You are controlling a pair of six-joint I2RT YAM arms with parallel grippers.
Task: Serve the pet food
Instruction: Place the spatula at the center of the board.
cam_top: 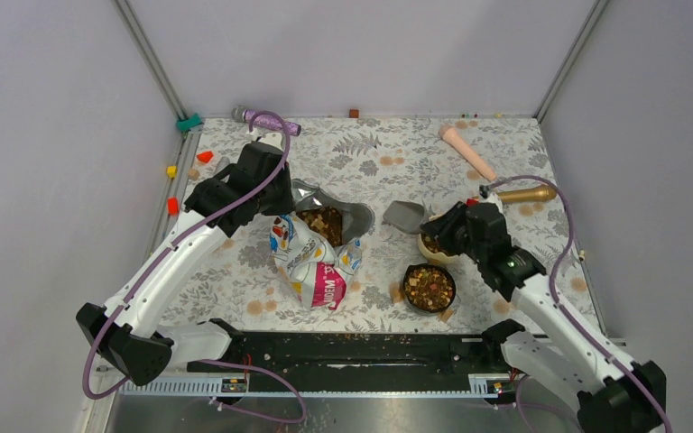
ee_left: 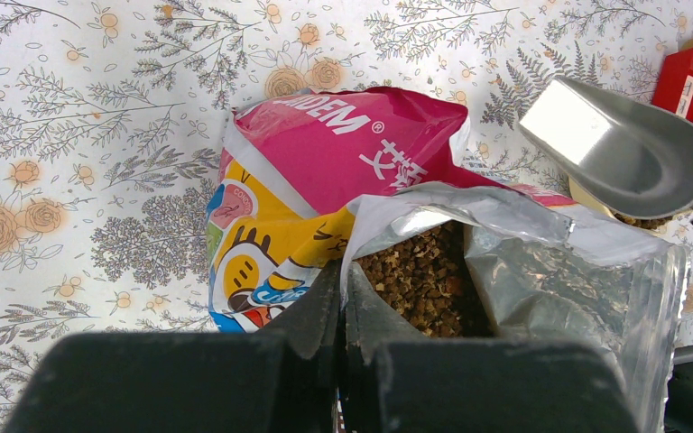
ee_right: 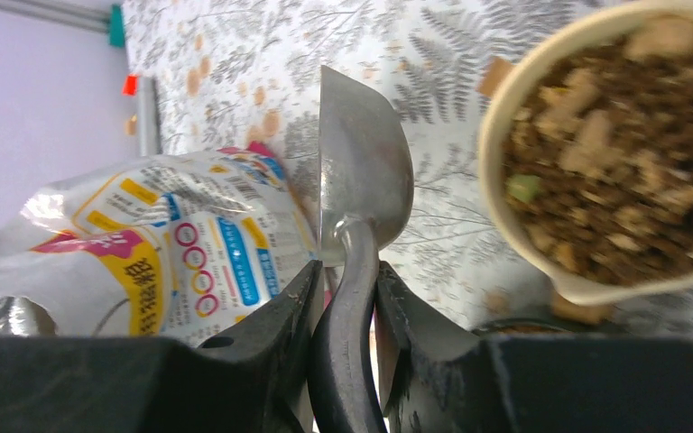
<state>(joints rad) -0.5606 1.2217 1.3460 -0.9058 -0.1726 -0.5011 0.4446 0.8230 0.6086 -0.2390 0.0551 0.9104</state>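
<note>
Both bowls hold kibble, so my right gripper will lower leftward in the top view and release the scoop (ee_right: 361,171) on the bare tabletop beside the bag.
A colourful foil pet food bag (cam_top: 311,262) lies mid-table with its mouth open, brown kibble (cam_top: 327,223) showing inside; it also shows in the left wrist view (ee_left: 420,280). My left gripper (ee_left: 343,280) is shut on the bag's rim (ee_left: 370,221), holding the mouth open. My right gripper (ee_right: 347,280) is shut on the silver-grey handle of a metal scoop (ee_right: 361,171), whose empty bowl (cam_top: 404,215) hovers between the bag and a cream bowl (ee_right: 595,153) full of kibble. A black bowl (cam_top: 429,288) of kibble sits nearer the front.
A red block (ee_left: 690,77) sits near the scoop. At the back lie a purple microphone (cam_top: 266,120), a pink one (cam_top: 466,150) and a gold one (cam_top: 523,193). Small coloured blocks (cam_top: 172,206) lie along the left rail.
</note>
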